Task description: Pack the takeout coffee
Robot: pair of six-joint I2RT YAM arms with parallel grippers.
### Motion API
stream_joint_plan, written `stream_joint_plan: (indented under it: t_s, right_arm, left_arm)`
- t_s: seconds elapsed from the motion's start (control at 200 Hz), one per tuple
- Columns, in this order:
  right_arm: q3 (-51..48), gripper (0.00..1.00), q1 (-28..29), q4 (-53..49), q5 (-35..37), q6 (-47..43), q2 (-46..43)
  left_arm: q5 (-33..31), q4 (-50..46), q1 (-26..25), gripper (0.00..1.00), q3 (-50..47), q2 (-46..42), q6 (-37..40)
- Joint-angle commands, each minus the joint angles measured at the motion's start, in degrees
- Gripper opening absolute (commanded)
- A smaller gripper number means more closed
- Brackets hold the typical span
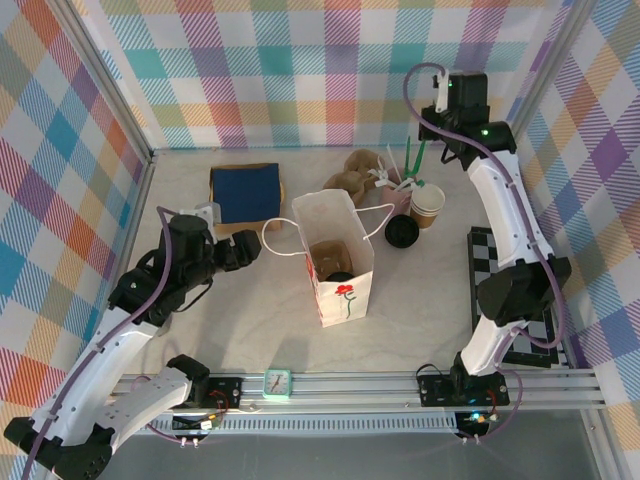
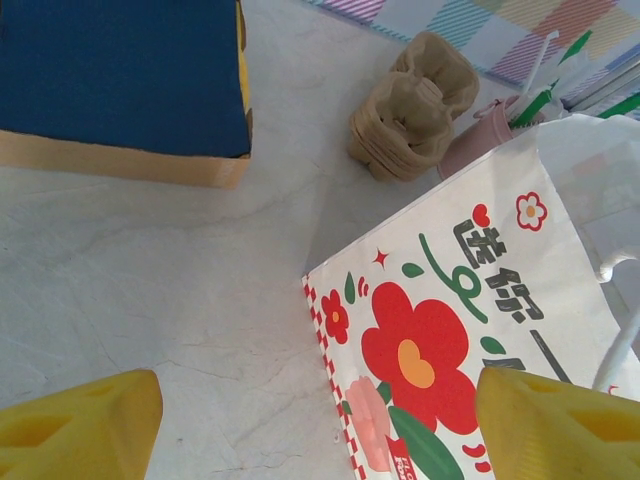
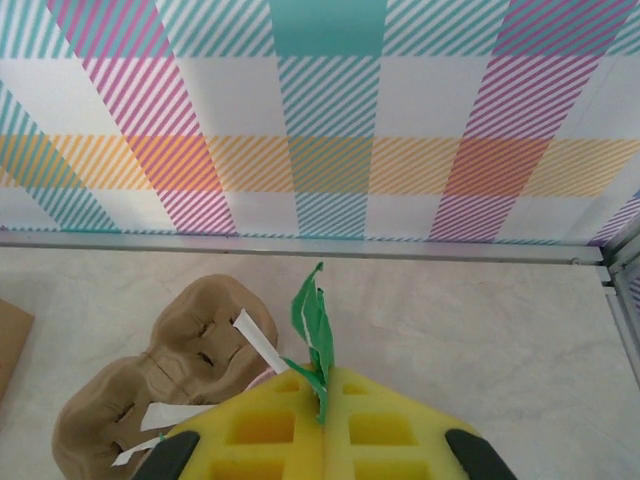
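Note:
The green-wrapped straw goes down toward the pink holder of straws in my right gripper next for release there, because the other wrapped straws already stand in it.
The takeout coffee (image 1: 338, 270), a brown cup with a black lid, sits down inside the white flowered paper bag (image 1: 345, 296) in the middle of the table. My left gripper (image 1: 258, 250) is open just left of the bag; in the left wrist view its yellow fingers (image 2: 85, 425) stand wide apart over the table and the bag's printed side (image 2: 440, 340). My right gripper (image 1: 437, 128) is raised at the back right, shut on a green-wrapped straw (image 3: 316, 320) that sticks out between its yellow pads (image 3: 270, 430).
A stack of brown pulp cup carriers (image 1: 355, 172) and a pink holder of straws (image 1: 400, 195) stand behind the bag. An unlidded brown cup (image 1: 427, 203) and a loose black lid (image 1: 402, 232) sit to its right. A blue-topped box (image 1: 244, 193) lies back left, a checkered mat (image 1: 500, 260) right.

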Motion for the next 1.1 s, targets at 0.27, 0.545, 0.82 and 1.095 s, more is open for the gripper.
stream_joint_plan:
  t_s: [0.27,0.545,0.82,1.095]
  right_arm:
    - [-13.2,0.07,0.03,13.56,-3.67,2.26,0.88]
    - [-22.13,0.08,0.05,18.85,-3.79,3.04,0.98]
    - [-24.36,0.15,0.05,19.18,-3.46,3.3,2.23]
    - [-22.24,0.36,-0.02,15.47,-3.6,2.84,0.94]
  left_arm:
    - [-1.48,-0.8,0.59,0.82,-0.12,-1.51,0.71]
    - [-1.37,-0.49,0.6,0.82,-0.56,-1.4,0.64]
    - [-1.28,-0.66,0.59,0.82,-0.58,-1.52,0.68]
    - [-1.37,-0.66,0.64,0.82,-0.53,-1.45,0.67]
